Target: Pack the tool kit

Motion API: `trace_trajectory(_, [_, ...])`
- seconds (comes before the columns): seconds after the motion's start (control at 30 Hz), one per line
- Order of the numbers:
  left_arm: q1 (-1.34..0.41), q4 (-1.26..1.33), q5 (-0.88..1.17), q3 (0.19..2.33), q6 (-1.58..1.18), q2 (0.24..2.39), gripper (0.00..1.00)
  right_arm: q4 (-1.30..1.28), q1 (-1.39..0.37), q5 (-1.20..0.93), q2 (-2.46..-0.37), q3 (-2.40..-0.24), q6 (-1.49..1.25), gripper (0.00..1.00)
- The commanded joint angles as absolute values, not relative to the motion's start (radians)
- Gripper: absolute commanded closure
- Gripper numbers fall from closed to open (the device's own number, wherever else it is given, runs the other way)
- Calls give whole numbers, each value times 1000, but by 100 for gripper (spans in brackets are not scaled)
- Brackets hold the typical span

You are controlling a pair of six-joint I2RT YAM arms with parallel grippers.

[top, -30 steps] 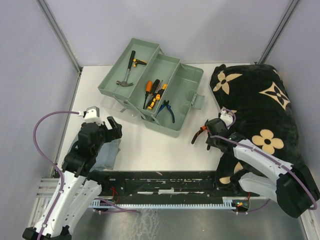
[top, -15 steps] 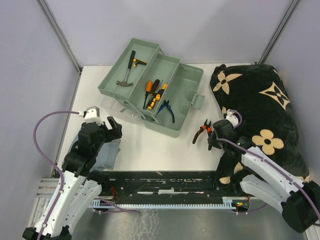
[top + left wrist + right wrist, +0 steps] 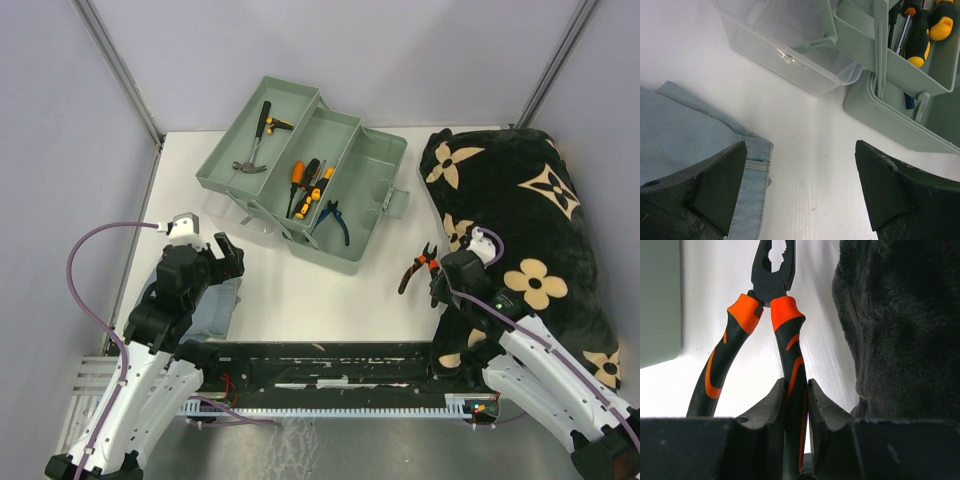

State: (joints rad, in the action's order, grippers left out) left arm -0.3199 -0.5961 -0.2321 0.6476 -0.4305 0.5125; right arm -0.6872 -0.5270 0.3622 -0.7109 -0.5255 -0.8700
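Observation:
I will next swing my right gripper outward and to the left in the top view, over the toolbox's right-hand compartment beside the blue-handled pliers [image 3: 336, 221], to put away the orange-black pliers.
The pale green toolbox [image 3: 377, 178] stands unfolded at the back of the table. A hammer [image 3: 255, 150] lies in its left tray, orange-black screwdrivers [image 3: 305, 185] lie in the middle tray, and blue-handled pliers [image 3: 336, 221] lie in the right compartment. My right gripper [image 3: 437, 279] is shut on one handle of the orange-black pliers [image 3: 418, 268], to the right of the box. In the right wrist view the pliers [image 3: 772, 295] point away from the gripper [image 3: 796, 385] above the white table. My left gripper [image 3: 226, 256] is open and holds nothing. In its wrist view the gripper [image 3: 800, 146] hangs in front of the toolbox [image 3: 890, 125].
A black blanket with beige flowers [image 3: 520, 220] fills the right side, close against my right gripper, and shows dark in the right wrist view [image 3: 900, 325]. A folded grey-blue cloth [image 3: 215, 305] lies under the left arm. The translucent lid [image 3: 785, 40] sticks out on the box's near left.
My right gripper has carried the orange-black pliers to the right, away from the toolbox and toward the blanket. The left arm has not moved.

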Motion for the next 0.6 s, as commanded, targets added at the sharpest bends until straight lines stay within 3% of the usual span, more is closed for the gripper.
trace_trajectory(0.0, [-316,-553,-224,644,-463,516,5,-596,-524,354,-617,-578,-851,98])
trace_trajectory(0.37, [-316,-553,-221,644,-463,518,6,-474,-524,200,-450,-583,-780,98])
trace_trajectory(0.57, [-316,-553,-215,646,-463,523,6,-395,-524,94,-661,-723,-634,98])
